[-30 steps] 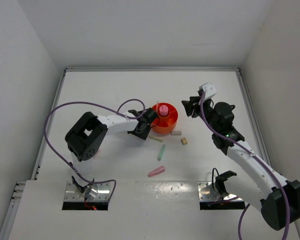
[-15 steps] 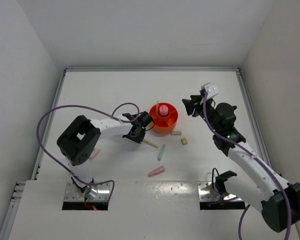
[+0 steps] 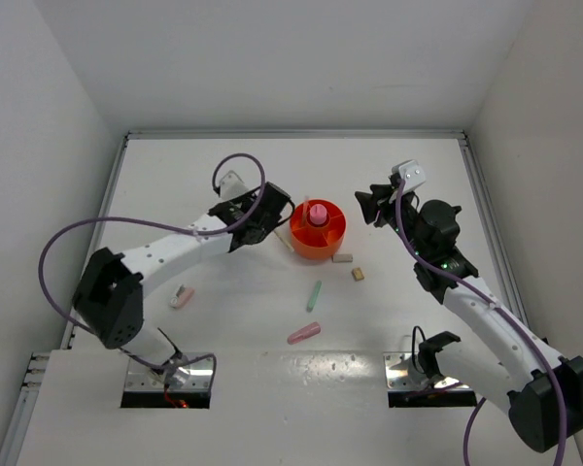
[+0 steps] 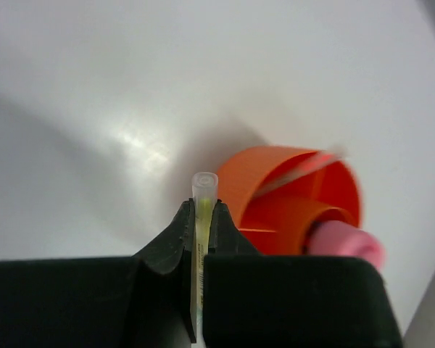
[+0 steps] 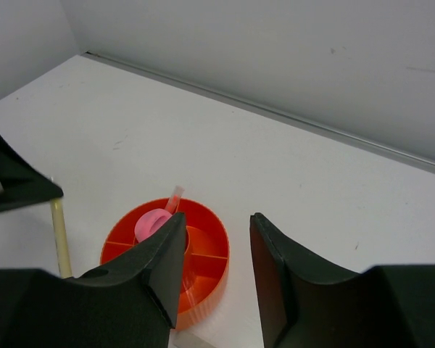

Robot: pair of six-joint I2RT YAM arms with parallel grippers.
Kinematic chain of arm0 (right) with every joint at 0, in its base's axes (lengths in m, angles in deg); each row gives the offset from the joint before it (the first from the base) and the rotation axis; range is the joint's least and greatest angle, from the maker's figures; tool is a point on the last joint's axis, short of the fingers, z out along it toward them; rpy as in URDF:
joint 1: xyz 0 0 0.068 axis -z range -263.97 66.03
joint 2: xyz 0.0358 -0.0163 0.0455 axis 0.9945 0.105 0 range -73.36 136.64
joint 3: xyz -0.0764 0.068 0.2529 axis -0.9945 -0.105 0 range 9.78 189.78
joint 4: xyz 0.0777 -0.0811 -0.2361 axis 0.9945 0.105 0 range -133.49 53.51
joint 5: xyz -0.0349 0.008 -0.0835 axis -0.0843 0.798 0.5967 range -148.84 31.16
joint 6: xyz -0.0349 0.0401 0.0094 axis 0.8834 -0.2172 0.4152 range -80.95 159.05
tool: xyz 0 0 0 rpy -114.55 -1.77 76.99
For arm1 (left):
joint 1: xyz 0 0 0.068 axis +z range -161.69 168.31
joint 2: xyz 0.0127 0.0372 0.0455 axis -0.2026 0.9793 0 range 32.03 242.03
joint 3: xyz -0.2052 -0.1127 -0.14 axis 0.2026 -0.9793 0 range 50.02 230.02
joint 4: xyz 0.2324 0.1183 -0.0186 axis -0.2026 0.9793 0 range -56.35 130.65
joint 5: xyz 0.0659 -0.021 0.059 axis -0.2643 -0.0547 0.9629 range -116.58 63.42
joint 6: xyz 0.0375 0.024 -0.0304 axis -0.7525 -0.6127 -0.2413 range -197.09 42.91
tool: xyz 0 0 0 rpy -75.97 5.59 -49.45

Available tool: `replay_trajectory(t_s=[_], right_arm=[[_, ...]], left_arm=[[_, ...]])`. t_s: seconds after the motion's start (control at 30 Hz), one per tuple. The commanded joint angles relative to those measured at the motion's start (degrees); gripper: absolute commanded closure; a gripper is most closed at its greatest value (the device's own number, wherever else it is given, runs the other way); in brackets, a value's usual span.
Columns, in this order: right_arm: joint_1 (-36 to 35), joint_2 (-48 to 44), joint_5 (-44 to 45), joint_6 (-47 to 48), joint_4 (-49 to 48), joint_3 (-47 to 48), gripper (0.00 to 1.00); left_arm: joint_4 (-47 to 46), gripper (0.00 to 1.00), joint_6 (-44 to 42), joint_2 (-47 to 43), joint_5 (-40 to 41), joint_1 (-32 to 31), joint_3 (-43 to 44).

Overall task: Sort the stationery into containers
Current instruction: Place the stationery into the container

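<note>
Next I should carry the cream stick with my left gripper up and outward, turning, then down into the tub's section holding the leaning pink stick.
The orange tub stands mid-table with a pink-capped tube in its central well. My left gripper is shut on a thin cream stick and holds it just left of the tub. The stick hangs below the jaws in the right wrist view. My right gripper is open and empty, raised to the right of the tub. A pink stick leans in a far compartment. On the table lie a green stick, a pink stick and two beige blocks.
A small pink item lies on the table at the left, under the left arm. White walls close in the table at the back and both sides. The arm bases sit at the near edge.
My left gripper has taken the cream stick off the table in front of the tub and carried it up and back, to the tub's left side. The right arm has hardly moved.
</note>
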Motion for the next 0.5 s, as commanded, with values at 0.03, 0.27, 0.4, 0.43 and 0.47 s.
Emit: replay_trajectory(t_s=[0.03, 0.27, 0.4, 0.43, 0.47], right_arm=[[0.38, -0.44, 0.5, -0.84, -2.99, 0.33, 0.6], [0.38, 0.71, 0.5, -0.84, -2.99, 0.33, 0.61], [0.38, 0.71, 0.5, -0.84, -2.99, 0.33, 0.61], [0.38, 1.23, 0.5, -0.84, -2.99, 0.33, 0.61], [0.38, 1.24, 0.5, -0.84, -2.99, 0.33, 0.61]], left_arm=[[-11.57, 1.0, -21.43, -6.8, 10.0, -0.54, 0.41], [-22.39, 1.0, -37.71, -1.11, 6.5, 0.07, 8.56], [-26.34, 1.0, -46.41, 5.39, 4.74, 0.07, 13.94], [-28.01, 1.0, -48.69, 6.28, 3.78, 0.07, 13.95], [-30.28, 1.0, -52.19, 8.03, 3.77, 0.07, 14.91]])
